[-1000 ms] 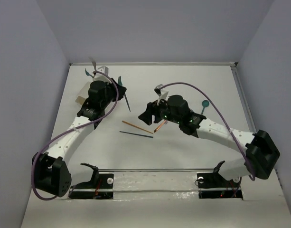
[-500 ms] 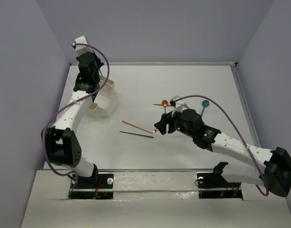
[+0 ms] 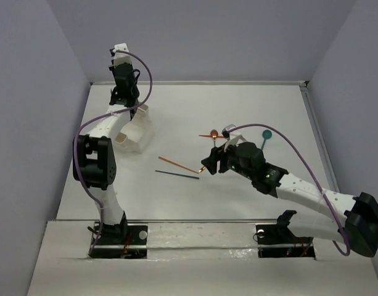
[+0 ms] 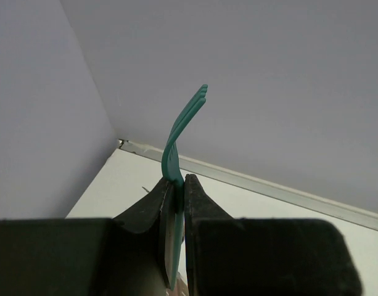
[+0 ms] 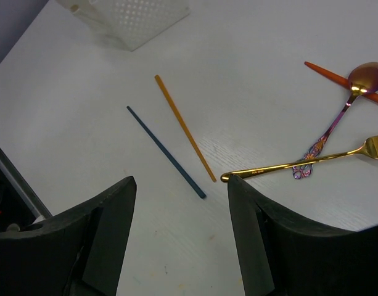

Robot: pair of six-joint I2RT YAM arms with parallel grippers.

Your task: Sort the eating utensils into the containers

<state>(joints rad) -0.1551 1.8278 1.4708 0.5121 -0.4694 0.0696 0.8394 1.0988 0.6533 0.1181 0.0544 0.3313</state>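
My left gripper will lower the teal fork toward the far end of the whitish bin (image 3: 141,111), since the fork is still raised above the bin.
My left gripper (image 4: 178,180) is shut on a teal fork (image 4: 179,135), which stands up between the fingers with its tines toward the back wall. In the top view the left gripper (image 3: 123,80) is raised at the far left, above a whitish bin (image 3: 134,126); the fork does not show there. My right gripper (image 5: 181,179) is open and empty, low over the table. An orange stick (image 5: 184,126) and a dark blue stick (image 5: 165,151) lie just ahead of it, and the tip of a gold utensil handle (image 5: 287,166) lies at its right finger.
An iridescent spoon (image 5: 355,92) crosses an orange-red utensil (image 5: 327,74) and the gold one. A teal spoon (image 3: 264,137) lies further right. The whitish bin (image 5: 139,18) shows at the top of the right wrist view. Walls enclose the table.
The left arm has swung up and back from over the bin to high in the far left corner, fork still held. The right gripper has pulled back slightly from the sticks.
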